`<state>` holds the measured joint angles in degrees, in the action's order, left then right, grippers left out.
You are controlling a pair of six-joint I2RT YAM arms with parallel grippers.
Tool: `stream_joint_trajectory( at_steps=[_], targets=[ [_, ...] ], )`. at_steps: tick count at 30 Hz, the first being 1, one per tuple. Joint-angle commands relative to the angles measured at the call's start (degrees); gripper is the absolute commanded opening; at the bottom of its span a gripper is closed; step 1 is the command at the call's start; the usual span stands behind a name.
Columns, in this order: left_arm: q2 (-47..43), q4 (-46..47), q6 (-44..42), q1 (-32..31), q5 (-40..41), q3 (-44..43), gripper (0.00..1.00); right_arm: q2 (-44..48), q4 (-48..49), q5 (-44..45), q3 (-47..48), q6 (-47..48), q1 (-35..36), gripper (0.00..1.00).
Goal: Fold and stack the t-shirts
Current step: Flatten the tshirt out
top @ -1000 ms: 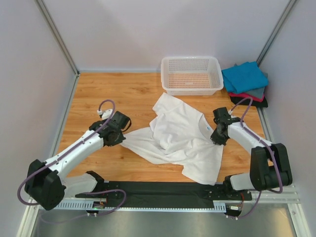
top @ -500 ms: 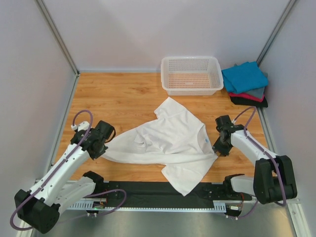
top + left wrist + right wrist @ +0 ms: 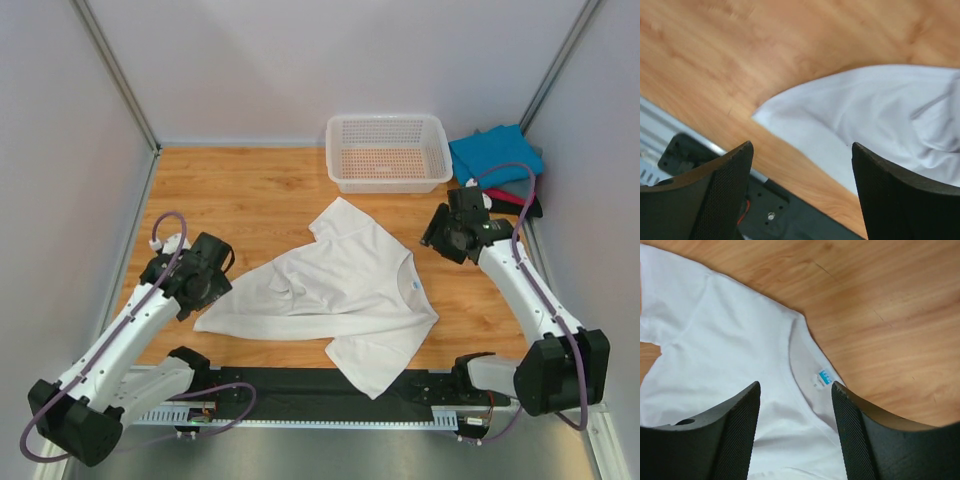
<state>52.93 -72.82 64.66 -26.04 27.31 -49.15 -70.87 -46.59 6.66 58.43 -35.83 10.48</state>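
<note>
My right gripper is hovering beside the shirt, so next it needs to move down and to the left in the top view and close on the shirt's shoulder edge between collar and far sleeve.
A white t-shirt lies spread on the wooden table, its neck label toward the right. My left gripper hovers open at the shirt's left corner, and nothing sits between the left gripper's fingers. My right gripper is raised to the right of the shirt and open. The right wrist view looks down between the right gripper's fingers onto the collar and blue label. A stack of folded t-shirts, teal over grey, red and black, sits at the back right.
A white mesh basket stands at the back centre, next to the folded stack. Grey walls close in the left, right and back sides. A black base rail runs along the near edge, under the shirt's lower sleeve.
Both grippers opened and let go of the white shirt after pulling it flatter and leftward. The right arm lifted and swung back toward the stack; the left rose a little and shifted sideways.
</note>
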Motion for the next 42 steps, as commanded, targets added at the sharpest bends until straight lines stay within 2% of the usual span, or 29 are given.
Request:
stream_joint_trajectory(
  at_steps=[1, 2, 5, 6, 11, 14, 19, 21, 27, 32, 35, 38, 42],
  targets=[
    [2.5, 11.2, -12.7, 0.3, 5.8, -6.7, 0.86, -4.1, 10.8, -5.9, 2.3, 6.3, 1.2, 0.61],
    [4.6, 16.0, -18.2, 0.3, 5.4, -7.9, 0.87, -6.7, 14.0, -8.1, 3.1, 7.6, 2.4, 0.64],
    [9.5, 22.9, -24.9, 0.4, 2.1, -8.8, 0.87, -11.6, 17.8, -8.4, 5.0, 10.4, 5.3, 0.65],
    [11.0, 27.1, -27.7, 0.4, -1.2, -8.6, 0.87, -15.4, 19.2, -7.7, 6.8, 11.3, 5.9, 0.65],
    [21.7, 30.6, -23.9, 0.7, -5.2, -7.1, 0.87, -26.7, 20.8, -5.0, 12.9, 12.4, 6.7, 0.55],
    [25.9, 33.8, -22.8, 0.8, -8.9, -5.4, 0.86, -31.5, 21.8, -5.8, 15.3, 12.9, 6.9, 0.54],
    [28.5, 38.4, -23.4, 0.8, -12.4, -3.2, 0.82, -37.1, 21.2, -5.9, 17.1, 13.0, 6.9, 0.52],
    [28.7, 39.8, -24.1, 0.8, -12.7, -2.5, 0.81, -38.5, 20.3, -5.6, 17.0, 11.7, 7.1, 0.49],
    [30.4, 41.4, -25.6, 0.8, -12.4, -2.4, 0.80, -38.8, 18.8, -2.8, 11.9, 9.9, 7.0, 0.44],
    [33.6, 40.7, -25.2, 0.8, -12.7, -4.4, 0.80, -38.9, 17.1, -2.5, 7.5, 6.1, 6.9, 0.28],
    [35.7, 39.1, -22.9, 0.8, -11.3, -5.3, 0.80, -36.9, 16.9, -0.3, 3.3, 3.7, 6.9, 0.22],
    [38.4, 36.3, -21.4, 0.8, -8.9, -6.7, 0.80, -34.1, 16.0, -0.4, -0.2, 0.8, 6.5, 0.14],
    [39.9, 37.8, -21.3, 0.8, -10.0, -6.7, 0.79, -28.7, 11.8, 1.7, -2.8, -2.1, 6.4, 0.00]
  ],
)
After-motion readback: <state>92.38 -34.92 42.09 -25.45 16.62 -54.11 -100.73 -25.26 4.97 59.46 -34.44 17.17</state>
